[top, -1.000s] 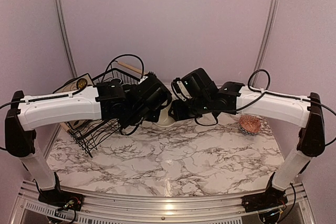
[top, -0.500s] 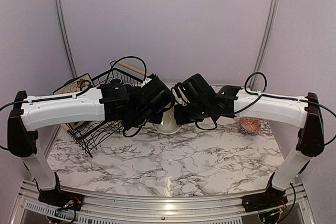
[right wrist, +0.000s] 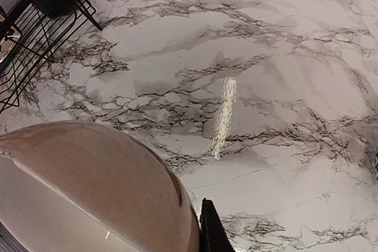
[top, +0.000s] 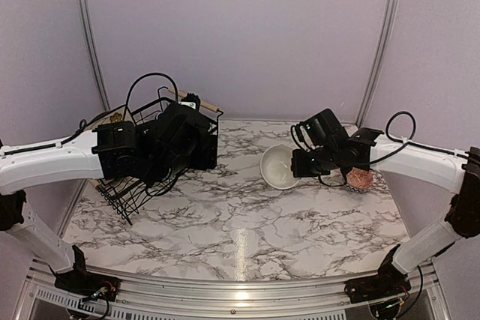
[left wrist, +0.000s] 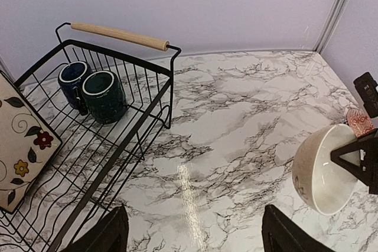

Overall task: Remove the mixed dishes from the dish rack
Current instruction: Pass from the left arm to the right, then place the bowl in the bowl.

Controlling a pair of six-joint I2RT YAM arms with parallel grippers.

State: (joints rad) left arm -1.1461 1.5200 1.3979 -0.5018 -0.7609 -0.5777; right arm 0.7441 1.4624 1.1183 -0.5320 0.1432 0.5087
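Note:
Next, my right gripper will move over, lower and release the cream bowl (top: pixel 279 166) inside the pink patterned bowl (top: pixel 360 178), which lies below and to the gripper's right in the top view.
The dish rack (left wrist: pixel 121 116), black wire with a wooden handle (left wrist: pixel 118 35), stands at the left. Two dark mugs (left wrist: pixel 105 95) lie in its far end, and a square cream plate with flowers (left wrist: pixel 20 146) leans at its left side. My left gripper (left wrist: pixel 195 239) is open over bare marble just right of the rack (top: pixel 124 192), with nothing between its fingers. My right gripper (top: pixel 300 164) is shut on the rim of a cream bowl (top: pixel 279 166), which is held tilted above the table. That bowl (right wrist: pixel 88 187) fills the lower left of the right wrist view, with one finger (right wrist: pixel 211 234) against it.
A small pink patterned bowl (top: pixel 358 179) sits on the marble table (top: pixel 240 222) at the right, just behind my right gripper. The purple back wall runs close behind the rack. The rack's corner (right wrist: pixel 35 16) shows at the upper left of the right wrist view.
My left gripper let go of the cream bowl, opened and drew back left toward the rack. My right gripper closed on the bowl and carried it to the right.

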